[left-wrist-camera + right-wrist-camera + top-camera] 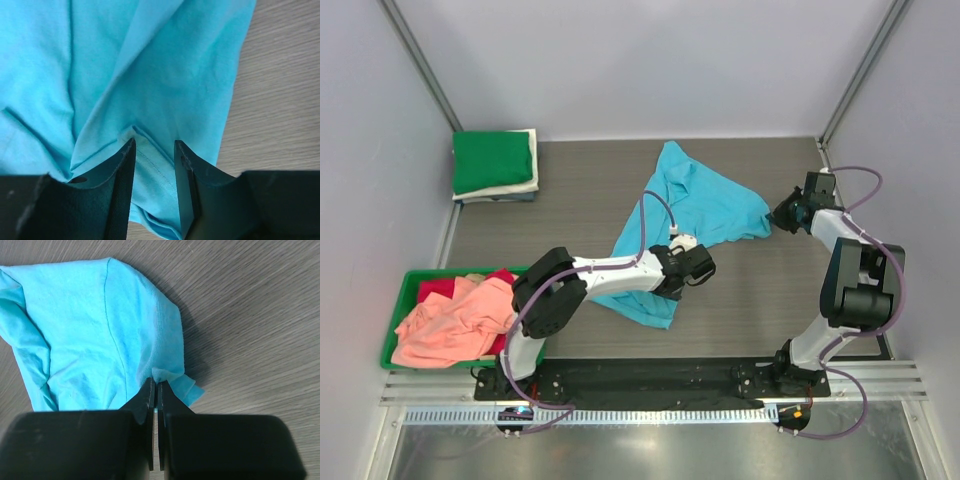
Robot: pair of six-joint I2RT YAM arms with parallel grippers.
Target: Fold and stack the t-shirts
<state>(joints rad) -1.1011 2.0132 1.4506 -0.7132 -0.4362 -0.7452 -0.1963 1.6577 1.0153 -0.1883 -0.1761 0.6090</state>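
The t-shirt is crumpled, so my right gripper needs to lift it, carry it outward and release it high above the tabletop.
A sky-blue t-shirt lies crumpled across the middle of the table. My left gripper sits low over its near part. In the left wrist view its fingers stand apart, straddling a stitched hem fold of the blue t-shirt without pinching it. My right gripper is at the shirt's right corner. In the right wrist view it is shut on a small bunch of the blue cloth's edge. A folded green t-shirt tops a stack at the back left.
A green plastic bin at the near left holds a salmon-pink t-shirt and a red one, spilling over its rim. A cream shirt lies under the green one. Walls close the table on three sides.
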